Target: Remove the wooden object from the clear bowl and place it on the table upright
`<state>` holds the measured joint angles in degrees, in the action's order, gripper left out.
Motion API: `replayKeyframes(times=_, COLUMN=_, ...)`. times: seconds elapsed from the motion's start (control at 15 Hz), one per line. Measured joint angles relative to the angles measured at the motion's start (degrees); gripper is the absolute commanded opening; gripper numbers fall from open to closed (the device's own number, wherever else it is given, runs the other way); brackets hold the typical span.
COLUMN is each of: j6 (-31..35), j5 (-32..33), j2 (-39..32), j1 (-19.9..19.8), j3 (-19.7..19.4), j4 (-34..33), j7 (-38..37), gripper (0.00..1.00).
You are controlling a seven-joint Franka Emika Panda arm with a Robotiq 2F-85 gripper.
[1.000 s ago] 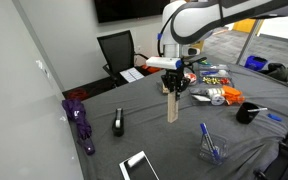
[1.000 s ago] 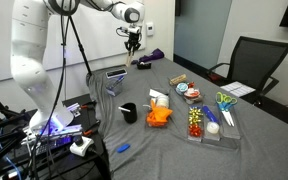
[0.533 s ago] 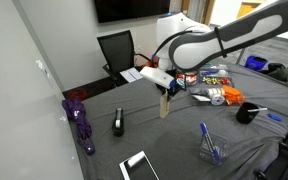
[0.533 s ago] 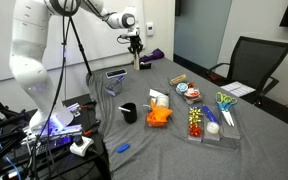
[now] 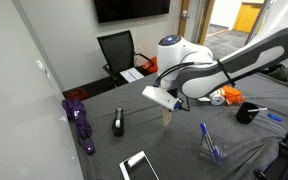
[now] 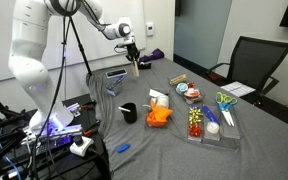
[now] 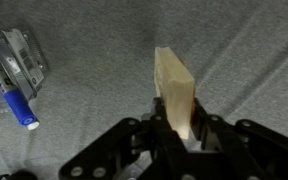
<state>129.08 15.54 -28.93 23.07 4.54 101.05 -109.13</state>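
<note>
My gripper lowers the wooden block onto the bare grey tabletop beside the clear pen container [image 5: 211,150] next to release it, as it already stands upright between my fingers.
My gripper [image 7: 179,128] is shut on the wooden object [image 7: 175,92], a plain tan block that stands upright between the fingers. In both exterior views the gripper [image 5: 167,101] [image 6: 132,52] holds the block [image 5: 167,116] [image 6: 133,67] vertical, with its lower end at or just above the dark grey table [image 5: 174,150] [image 6: 164,90]; I cannot tell whether they touch. The clear bowl [image 5: 211,150] [image 6: 115,81] [image 7: 12,62] stands apart from the block and holds blue pens [image 7: 20,109].
A black cup [image 5: 246,113] [image 6: 129,112], an orange object [image 6: 159,117], a tray of small items [image 6: 209,122], a purple object [image 5: 81,125], a small black item [image 5: 118,123] and a white flat device [image 5: 139,166] lie on the table. An office chair [image 5: 117,50] stands behind it.
The arm has bent down and carried the block lower towards the table, still upright in the shut gripper. The bowl and the other things have not moved.
</note>
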Motion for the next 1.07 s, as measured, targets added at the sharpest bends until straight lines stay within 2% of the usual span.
replayKeyframes(times=0.67, j6=2.7, j5=-0.5, j2=-0.4, j1=0.0, j3=0.0, j4=4.0, j7=0.0, gripper=0.07)
replayKeyframes(times=1.07, j6=5.8, j5=-3.5, j2=-2.3, j1=0.0, j3=0.3, j4=4.3, j7=0.2, gripper=0.07)
